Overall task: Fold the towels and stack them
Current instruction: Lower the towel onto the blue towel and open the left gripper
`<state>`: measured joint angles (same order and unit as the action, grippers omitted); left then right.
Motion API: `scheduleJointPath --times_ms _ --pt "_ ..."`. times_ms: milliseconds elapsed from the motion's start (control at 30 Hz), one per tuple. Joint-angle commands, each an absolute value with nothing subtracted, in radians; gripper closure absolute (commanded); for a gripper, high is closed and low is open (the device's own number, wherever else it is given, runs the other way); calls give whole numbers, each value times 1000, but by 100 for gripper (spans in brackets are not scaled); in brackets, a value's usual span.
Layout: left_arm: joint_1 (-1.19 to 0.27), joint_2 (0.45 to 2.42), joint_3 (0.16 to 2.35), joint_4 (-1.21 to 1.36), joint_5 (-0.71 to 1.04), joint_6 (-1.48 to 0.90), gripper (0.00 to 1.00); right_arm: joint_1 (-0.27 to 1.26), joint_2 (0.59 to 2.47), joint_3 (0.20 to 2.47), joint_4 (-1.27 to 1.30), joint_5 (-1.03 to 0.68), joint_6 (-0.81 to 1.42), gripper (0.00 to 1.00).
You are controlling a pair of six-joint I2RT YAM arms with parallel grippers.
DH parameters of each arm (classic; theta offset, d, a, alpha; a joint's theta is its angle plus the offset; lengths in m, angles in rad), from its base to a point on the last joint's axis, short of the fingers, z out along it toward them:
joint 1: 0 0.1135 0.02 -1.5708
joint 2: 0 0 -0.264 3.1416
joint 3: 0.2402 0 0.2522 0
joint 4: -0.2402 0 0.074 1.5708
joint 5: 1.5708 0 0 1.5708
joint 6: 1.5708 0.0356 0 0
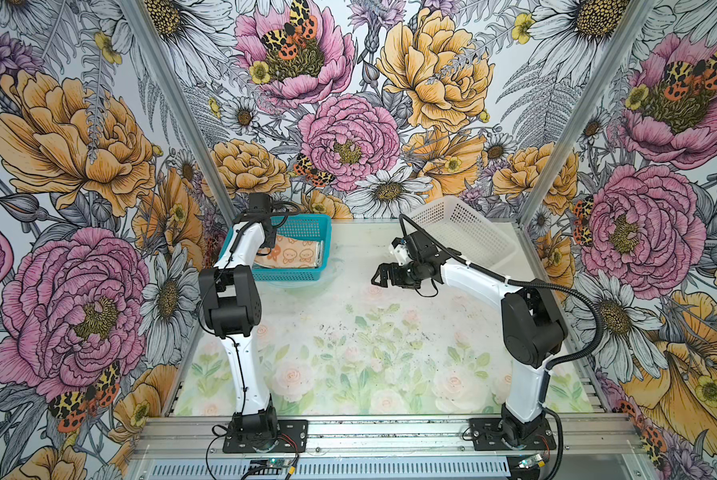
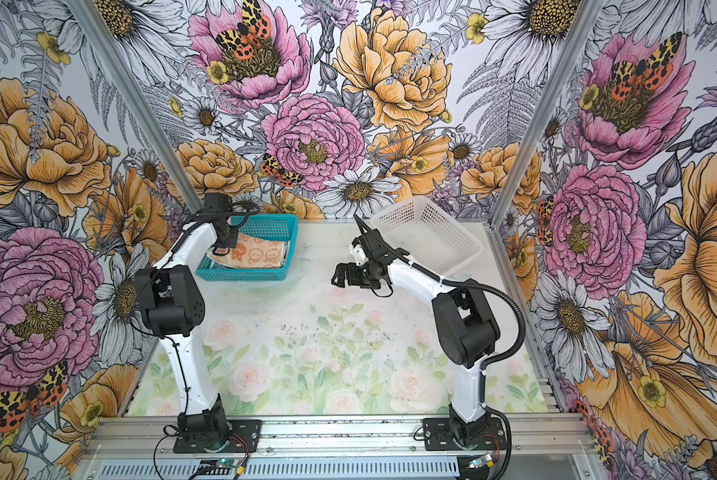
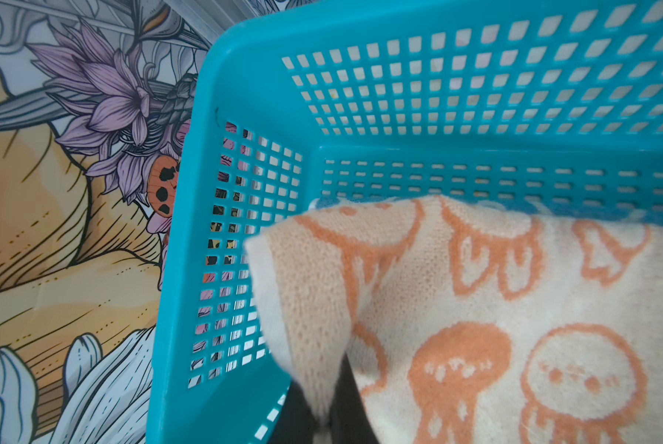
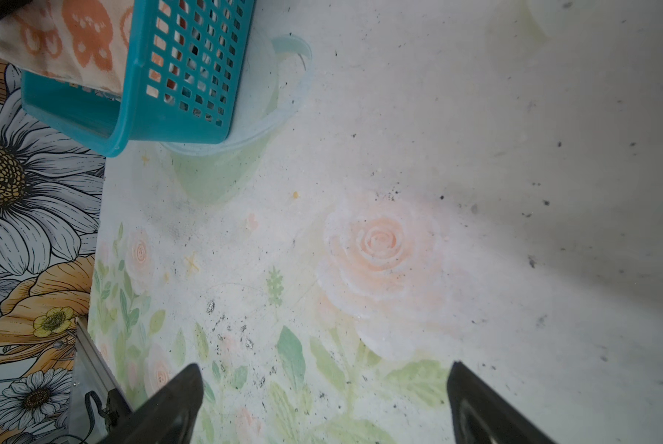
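Note:
My open right gripper swings outward and away from the teal basket (image 1: 290, 275) onto the white basket's near rim next, as that rim lies outward of the gripper.
A peach-orange towel (image 1: 296, 255) (image 2: 263, 253) printed with cartoon faces lies folded inside the teal basket (image 1: 290, 275) (image 2: 244, 275) at the back left. My left gripper (image 1: 265, 249) (image 2: 219, 250) reaches down into the basket and is shut on a raised corner of that towel (image 3: 310, 307); in the left wrist view the left gripper (image 3: 324, 417) has cloth pinched between its dark fingers. A strip of blue-and-white cloth (image 3: 333, 202) peeks out beneath the towel. My right gripper (image 1: 379, 276) (image 2: 339, 276) (image 4: 324, 378) hovers open over the bare table, holding nothing.
A white perforated basket (image 1: 464, 232) (image 2: 427, 237) sits tilted at the back right, behind the right arm. A pale round shape printed on the tabletop (image 4: 283, 96) lies partly under the teal basket (image 4: 176, 127). Flowered walls close in on three sides.

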<state>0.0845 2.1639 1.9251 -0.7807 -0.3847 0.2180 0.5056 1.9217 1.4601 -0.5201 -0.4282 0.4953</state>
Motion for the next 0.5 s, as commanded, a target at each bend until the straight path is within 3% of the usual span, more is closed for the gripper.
scheduleJointPath --times_ms 0,67,167,467 --pt "90 2210 1940 -762 -408 191 75 512 1941 1483 -531 -442 474 1" --pt "89 2215 1938 -763 -411 181 51 511 1935 1483 -535 -440 466 1" --pt "88 2205 1932 -764 -435 159 2 503 1912 1494 -555 -420 451 1" --pt "24 2077 1902 -753 -417 126 1 404 1780 1559 -698 -208 334 1"
